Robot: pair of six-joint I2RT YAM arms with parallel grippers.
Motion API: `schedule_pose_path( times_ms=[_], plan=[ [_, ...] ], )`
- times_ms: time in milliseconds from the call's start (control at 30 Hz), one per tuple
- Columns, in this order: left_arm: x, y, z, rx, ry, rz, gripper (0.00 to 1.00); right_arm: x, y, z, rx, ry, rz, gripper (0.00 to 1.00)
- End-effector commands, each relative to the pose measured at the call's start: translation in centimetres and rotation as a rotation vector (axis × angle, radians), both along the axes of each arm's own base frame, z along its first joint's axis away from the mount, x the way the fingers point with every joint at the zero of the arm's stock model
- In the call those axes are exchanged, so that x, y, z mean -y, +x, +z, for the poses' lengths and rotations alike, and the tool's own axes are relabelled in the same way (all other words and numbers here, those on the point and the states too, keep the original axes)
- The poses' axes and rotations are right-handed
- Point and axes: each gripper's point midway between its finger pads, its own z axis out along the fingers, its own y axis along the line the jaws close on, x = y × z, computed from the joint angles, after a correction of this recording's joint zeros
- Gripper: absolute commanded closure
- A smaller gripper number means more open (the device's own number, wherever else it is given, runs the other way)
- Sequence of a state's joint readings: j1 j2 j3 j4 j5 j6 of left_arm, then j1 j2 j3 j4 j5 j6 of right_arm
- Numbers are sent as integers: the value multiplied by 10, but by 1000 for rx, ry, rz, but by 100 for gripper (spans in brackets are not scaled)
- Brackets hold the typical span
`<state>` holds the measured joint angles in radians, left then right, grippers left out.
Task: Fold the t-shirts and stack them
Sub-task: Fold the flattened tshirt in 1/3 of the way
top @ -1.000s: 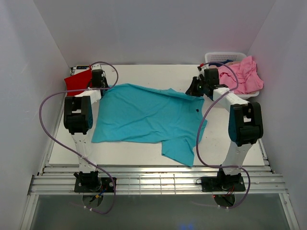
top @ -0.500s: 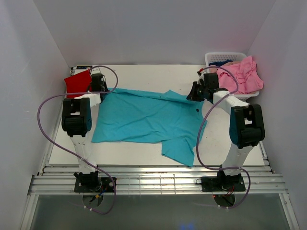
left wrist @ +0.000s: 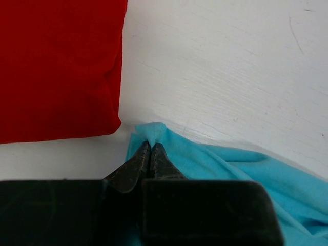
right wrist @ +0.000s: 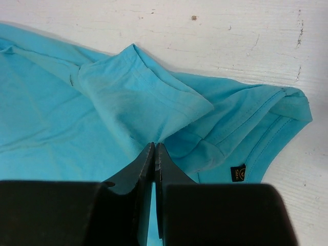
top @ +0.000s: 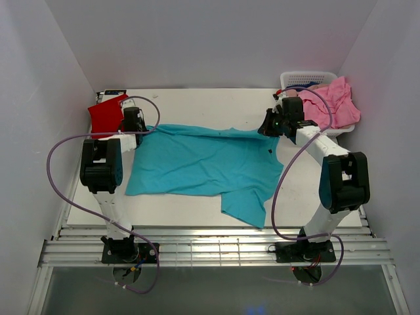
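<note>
The teal shirt's far edge is stretched. My left gripper next draws its corner back over the teal shirt's spread side (top: 146,142), lying back from it, and releases it.
A teal t-shirt (top: 203,164) lies spread across the middle of the table. My left gripper (top: 139,126) is shut on its far left corner (left wrist: 152,131), right beside a folded red t-shirt (top: 106,113) that fills the upper left of the left wrist view (left wrist: 56,66). My right gripper (top: 270,126) is shut on the teal shirt's far right edge (right wrist: 154,107), by a folded-over sleeve; a size tag (right wrist: 237,173) shows near it. The shirt's far edge runs stretched between the two grippers.
A white slotted basket (top: 308,79) stands at the far right corner with pink shirts (top: 331,105) heaped in it and spilling over its rim. Purple cables loop off both arms. White walls close in on three sides.
Both grippers have moved outward and a little nearer, drawing the teal shirt's far edge straighter and flatter. Both stay shut on the fabric.
</note>
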<state>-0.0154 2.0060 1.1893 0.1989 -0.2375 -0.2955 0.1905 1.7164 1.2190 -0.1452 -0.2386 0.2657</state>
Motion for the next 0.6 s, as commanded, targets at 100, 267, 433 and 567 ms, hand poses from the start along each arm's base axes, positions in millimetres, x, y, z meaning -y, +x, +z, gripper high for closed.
schedule_pose_path(
  times_ms=[100, 267, 433, 567],
  plan=[
    [-3, -3, 41, 99, -6, 35, 95, 2, -10, 16, 36, -30, 8, 92],
    [-5, -8, 42, 99, 1, 44, 96, 3, -16, 12, 23, -36, 5, 92],
    [-8, -15, 48, 115, -3, 69, 96, 8, -19, 10, 20, -61, -11, 92],
    [-11, -22, 51, 119, 4, 84, 96, 12, -21, 5, 5, -82, -22, 92]
  ],
)
